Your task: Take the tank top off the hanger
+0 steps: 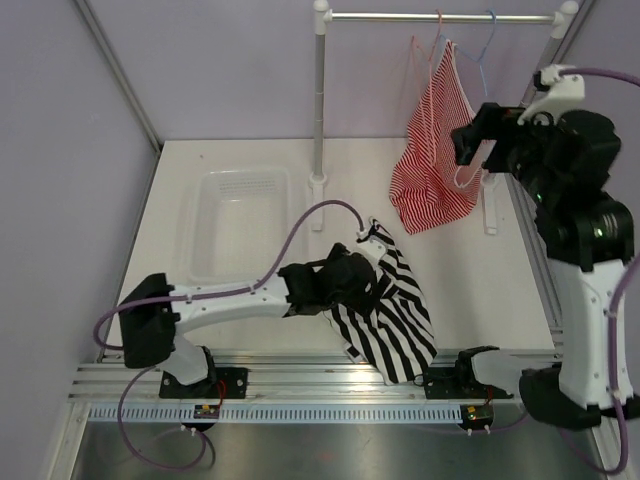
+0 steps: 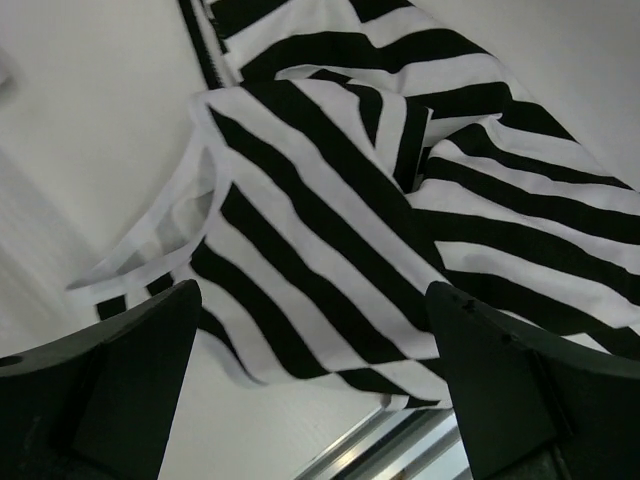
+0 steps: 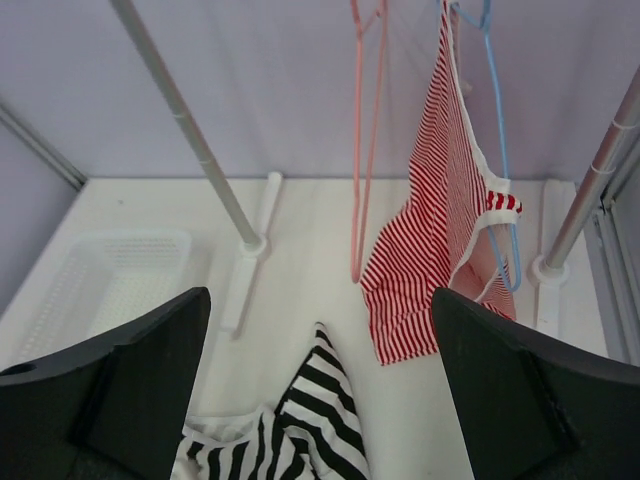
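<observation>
My left gripper moves down and to the right in the top view onto the tank top's crumpled middle next, as the tank top is bunched into folds below.
The black-and-white striped tank top point(image 1: 392, 315) lies crumpled on the table, off the hanger. My left gripper point(image 1: 362, 285) hovers just over it, open, with nothing between its fingers. In the left wrist view the tank top point(image 2: 330, 230) spreads beneath the open gripper point(image 2: 315, 400), a white-trimmed strap at its left. The pink hanger point(image 1: 439, 22) hangs bare on the rail. My right gripper point(image 1: 468, 142) is raised near the rail, open and empty. From the right wrist, the pink hanger point(image 3: 354, 230) hangs ahead, and the tank top point(image 3: 310, 420) shows low between the open gripper's point(image 3: 320, 400) fingers.
A red-and-white striped top point(image 1: 432, 165) hangs on a light-blue hanger point(image 1: 487, 40) beside the pink one; both also show in the right wrist view, the top point(image 3: 435, 250) and its hanger point(image 3: 497, 120). The rack's white post point(image 1: 319, 100) stands mid-table. A clear basket point(image 1: 235, 220) sits at the left.
</observation>
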Motion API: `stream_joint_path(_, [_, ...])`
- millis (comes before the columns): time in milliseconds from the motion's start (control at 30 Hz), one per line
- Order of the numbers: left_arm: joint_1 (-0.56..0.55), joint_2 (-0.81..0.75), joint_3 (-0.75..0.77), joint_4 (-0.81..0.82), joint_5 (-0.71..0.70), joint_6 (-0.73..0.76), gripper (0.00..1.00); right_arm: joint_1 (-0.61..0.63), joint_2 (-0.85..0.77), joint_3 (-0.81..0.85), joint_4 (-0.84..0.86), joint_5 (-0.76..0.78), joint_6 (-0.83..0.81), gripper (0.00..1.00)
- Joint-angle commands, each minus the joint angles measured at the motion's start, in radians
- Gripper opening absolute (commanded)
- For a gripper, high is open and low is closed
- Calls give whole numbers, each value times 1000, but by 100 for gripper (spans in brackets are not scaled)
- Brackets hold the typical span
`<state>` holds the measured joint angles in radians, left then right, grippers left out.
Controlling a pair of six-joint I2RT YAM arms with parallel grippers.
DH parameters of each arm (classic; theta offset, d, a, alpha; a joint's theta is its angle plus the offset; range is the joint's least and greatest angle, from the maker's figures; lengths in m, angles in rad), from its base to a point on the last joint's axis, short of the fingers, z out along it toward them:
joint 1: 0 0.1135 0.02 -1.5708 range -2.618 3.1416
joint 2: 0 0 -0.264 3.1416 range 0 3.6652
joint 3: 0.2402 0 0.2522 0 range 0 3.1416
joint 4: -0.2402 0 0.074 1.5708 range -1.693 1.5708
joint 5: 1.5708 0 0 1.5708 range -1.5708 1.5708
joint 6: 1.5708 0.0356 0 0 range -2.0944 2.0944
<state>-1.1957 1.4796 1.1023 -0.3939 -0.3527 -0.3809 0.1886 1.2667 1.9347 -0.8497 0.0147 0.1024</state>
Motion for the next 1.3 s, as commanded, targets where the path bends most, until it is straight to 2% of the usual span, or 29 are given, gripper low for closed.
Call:
stream_joint_path(0, [-16, 143, 100, 122, 49, 39, 99, 3, -163, -127, 75, -108, 69, 100])
stream_joint_path(133, [-15, 328, 188, 147, 119, 48, 99, 3, -305, -284, 69, -226, 97, 100])
stream_joint_path(300, [-19, 508, 280, 122, 179, -2, 97, 3, -397, -333, 51, -292, 86, 99])
stream_joint_path(333, [-18, 518, 274, 125, 181, -25, 90, 3, -403, -330, 46, -297, 83, 100])
stream_joint_path(367, [-18, 516, 269, 135, 173, -35, 70, 3, -411, -326, 31, -303, 79, 100])
stream_joint_path(433, [-19, 507, 260, 139, 143, -44, 57, 3, -424, -319, 18, -306, 69, 99])
stream_joint_path(467, [-19, 508, 274, 112, 133, -42, 31, 3, -434, -319, 20, -305, 69, 99])
stream_joint_path(500, [-21, 507, 289, 83, 115, -38, 12, 3, -444, -325, 26, -306, 69, 100])
stream_joint_path(533, [-22, 498, 310, 34, 88, -33, 0, 3, -464, -330, 38, -300, 69, 99])
stream_joint_path(633, [-34, 378, 307, -17, 3, -26, 0, 3, -489, -332, 40, -272, 66, 100])
stream_joint_path(733, [-35, 190, 312, -58, -90, -13, 0, 3, -504, -333, 34, -219, 63, 100])
stream_joint_path(900, [-35, -10, 457, -203, -303, 63, 0, 3, -506, -355, 51, -216, 77, 99])
stream_joint_path(1033, [-5, -82, 583, -366, -440, 97, 0, 3, -506, -367, 72, -223, 86, 100])
stream_joint_path(1133, [74, -122, 668, -463, -486, 115, 0, 3, -501, -375, 83, -223, 89, 100])
stream_joint_path(1267, [299, -174, 720, -516, -413, 152, 0, 5, -494, -384, 92, -232, 98, 100])
